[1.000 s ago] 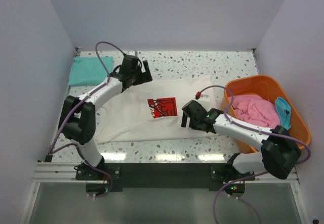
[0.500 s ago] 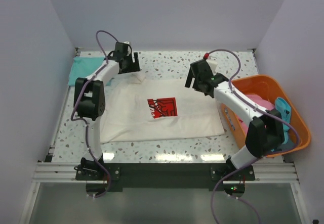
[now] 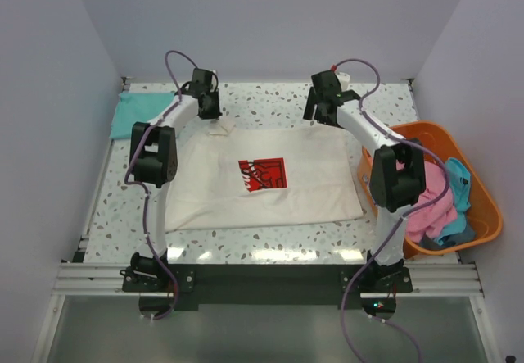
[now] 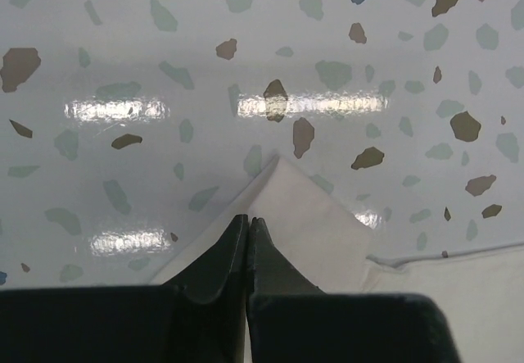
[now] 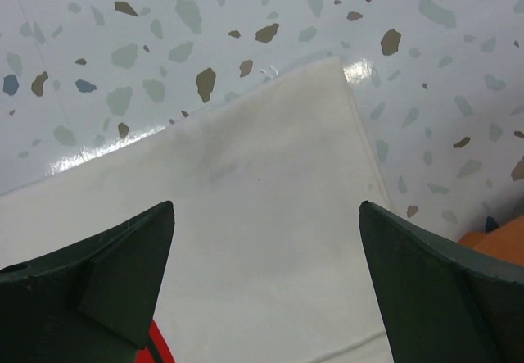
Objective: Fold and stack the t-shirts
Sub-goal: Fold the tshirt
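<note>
My right gripper will reach away from my base next and go down onto the cream t-shirt's far corner (image 3: 341, 132) (image 5: 329, 79) by the basket.
The large cream t-shirt (image 3: 311, 174) with its red square print (image 3: 262, 173) lies spread flat mid-table. My left gripper (image 3: 210, 109) is at the shirt's far left corner. In the left wrist view its jaws (image 4: 248, 220) are shut together on the pointed corner of cream cloth (image 4: 311, 224). My right gripper (image 3: 323, 113) hovers over the far right corner, open, with the cream cloth (image 5: 270, 150) between its fingertips (image 5: 266, 207). A teal t-shirt (image 3: 139, 115) lies at the far left. Pink (image 3: 430, 203) and blue (image 3: 460, 184) t-shirts sit in the basket.
The orange plastic basket (image 3: 483, 207) stands at the right edge; its rim (image 5: 499, 232) shows in the right wrist view. White walls enclose the speckled table (image 3: 270, 101) on three sides. The arms' bases sit at the near edge.
My left gripper reached the shirt's far left corner and shut there. The right arm swung from the shirt's near right side to its far right corner, staying open.
</note>
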{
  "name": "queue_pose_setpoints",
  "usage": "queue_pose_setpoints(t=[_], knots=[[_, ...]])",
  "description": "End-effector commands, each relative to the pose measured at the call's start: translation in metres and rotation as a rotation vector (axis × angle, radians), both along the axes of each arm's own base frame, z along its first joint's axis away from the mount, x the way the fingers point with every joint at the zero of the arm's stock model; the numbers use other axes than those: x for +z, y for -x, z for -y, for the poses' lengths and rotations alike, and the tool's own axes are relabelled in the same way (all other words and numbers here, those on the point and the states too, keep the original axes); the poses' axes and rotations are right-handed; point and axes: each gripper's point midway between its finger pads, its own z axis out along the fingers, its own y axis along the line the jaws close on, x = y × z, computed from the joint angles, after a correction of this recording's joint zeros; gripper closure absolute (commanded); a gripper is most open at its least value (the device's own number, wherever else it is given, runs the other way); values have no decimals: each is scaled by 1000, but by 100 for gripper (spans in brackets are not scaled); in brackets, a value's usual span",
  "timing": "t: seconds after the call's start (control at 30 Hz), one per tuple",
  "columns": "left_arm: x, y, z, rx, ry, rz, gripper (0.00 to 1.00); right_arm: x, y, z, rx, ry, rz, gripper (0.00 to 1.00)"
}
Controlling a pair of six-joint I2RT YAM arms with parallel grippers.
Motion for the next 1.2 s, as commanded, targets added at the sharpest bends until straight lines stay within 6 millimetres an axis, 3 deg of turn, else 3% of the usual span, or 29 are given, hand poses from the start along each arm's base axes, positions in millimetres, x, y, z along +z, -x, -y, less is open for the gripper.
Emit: queue_pose_setpoints(t=[0.0, 0.17, 0.2, 0.27, 0.3, 0.37, 0.4, 0.57, 0.7, 0.87, 1.17], knots=[[39, -10, -2, -3, 2, 96, 100, -1, -18, 0, 30, 25, -28, 1], [58, -4, -6, 7, -5, 139, 100, -31, -37, 9, 12, 41, -90, 1], [70, -4, -9, 22, -15, 165, 100, -27, -46, 13, 1, 40, -76, 1], [74, 1, -13, 30, -20, 171, 100, -40, -50, 16, -6, 50, -112, 1], [85, 2, -13, 28, -22, 196, 100, -33, -59, 18, -13, 44, -91, 1], [86, 8, -15, 25, -25, 197, 100, -37, -67, 22, -23, 55, -91, 1], [95, 8, -14, 23, -19, 219, 100, -42, -74, 24, -30, 50, -90, 1], [93, 19, -18, 21, -32, 195, 100, -58, -83, 35, -57, 57, -109, 2], [104, 26, -16, 1, -23, 226, 100, -70, -86, 39, -66, 38, -121, 1], [124, 33, 2, -201, -18, 325, 100, -80, -90, 43, -75, 44, -128, 1], [142, 13, -2, -442, -105, 428, 100, -91, -96, 49, -89, 50, -119, 8]])
